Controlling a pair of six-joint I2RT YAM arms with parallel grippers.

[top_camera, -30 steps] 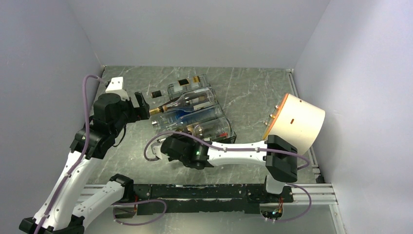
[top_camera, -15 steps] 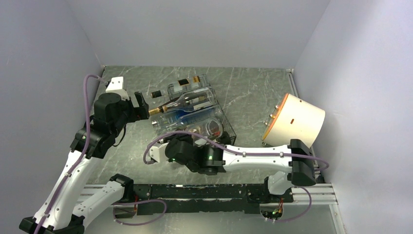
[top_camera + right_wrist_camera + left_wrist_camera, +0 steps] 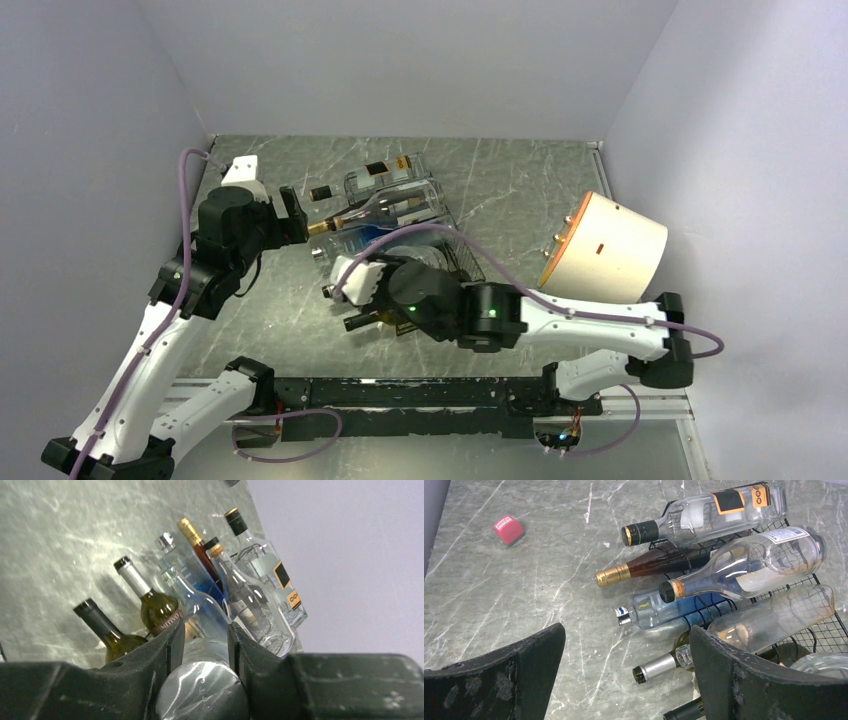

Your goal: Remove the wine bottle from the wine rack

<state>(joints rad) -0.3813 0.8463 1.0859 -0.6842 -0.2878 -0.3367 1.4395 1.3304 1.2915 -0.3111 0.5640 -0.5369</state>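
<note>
Next, my right gripper goes outward and to the right in the top view. It then releases the clear glass bottle on the bare marble floor beside the wine rack's far end.
The black wire wine rack (image 3: 466,258) holds several bottles lying on their sides. My right gripper (image 3: 395,282) is over its near end, shut on the neck of a clear glass bottle (image 3: 201,677) with a round stopper. Beside it lie a silver-foiled green wine bottle (image 3: 152,605) and a dark-capped bottle (image 3: 102,627). My left gripper (image 3: 293,215) is open and empty at the rack's left, facing the bottle necks. Its view shows the rack (image 3: 824,636), the silver-foiled bottle (image 3: 659,667), a blue-tinted bottle (image 3: 674,612) and a gold-foiled brown bottle (image 3: 644,566).
A white cylinder with an orange end (image 3: 610,250) lies at the right. A small pink cube (image 3: 508,530) sits on the marble floor left of the rack. A clear bottle with a black and orange label (image 3: 704,510) lies at the rack's far end. Walls close three sides.
My right arm has swung its elbow out to the right and its wrist has moved up over the rack's near end. A dark bottle neck now shows below it. The left arm has barely moved.
</note>
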